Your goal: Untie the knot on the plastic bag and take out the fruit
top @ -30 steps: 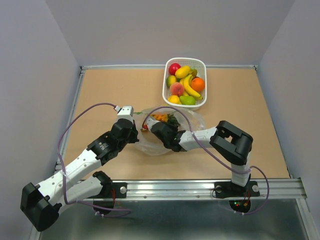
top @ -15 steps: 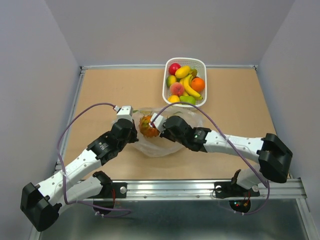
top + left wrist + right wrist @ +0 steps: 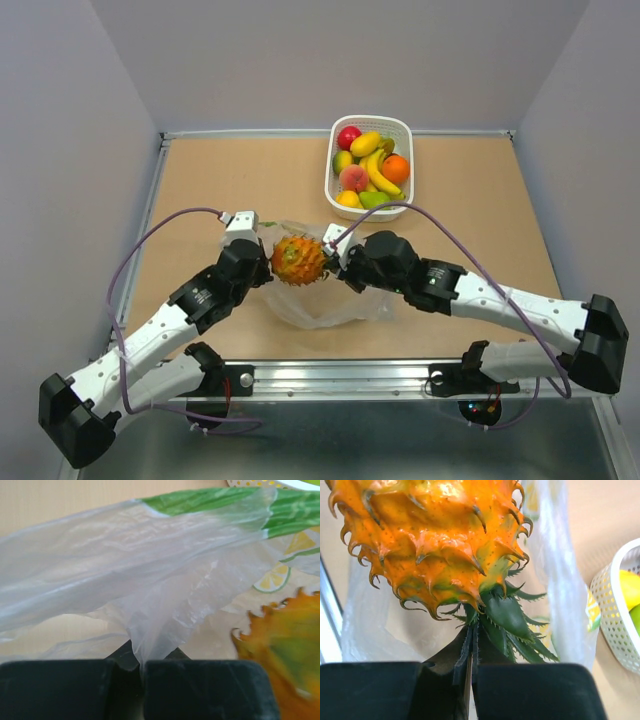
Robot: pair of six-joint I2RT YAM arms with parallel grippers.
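My right gripper lifts the pineapple (image 3: 298,259) outward over the fruits (image 3: 355,161) beside the peach next, then lowers and releases it, since the basket already holding fruit stands outward.
The clear plastic bag (image 3: 330,300) with citrus prints lies crumpled at the table's middle; no knot shows. My left gripper (image 3: 263,262) is shut on a fold of the bag (image 3: 150,610) at its left edge. My right gripper (image 3: 335,262) is shut on the green leaves (image 3: 505,625) of a small orange pineapple (image 3: 298,259) and holds it above the bag's left part, between both grippers. The pineapple fills the right wrist view (image 3: 435,540) and shows at the right of the left wrist view (image 3: 285,650).
A white slotted basket (image 3: 402,126) stands at the back, holding several fruits: a red apple (image 3: 349,137), bananas (image 3: 378,170), an orange (image 3: 396,168), a peach (image 3: 353,178). Its rim shows in the right wrist view (image 3: 615,615). A metal rail (image 3: 400,375) runs along the near edge.
My right gripper has drawn the pineapple up out of the bag and leftward; the right arm has stretched out. The bag has slumped flatter. The left gripper has held its grip.
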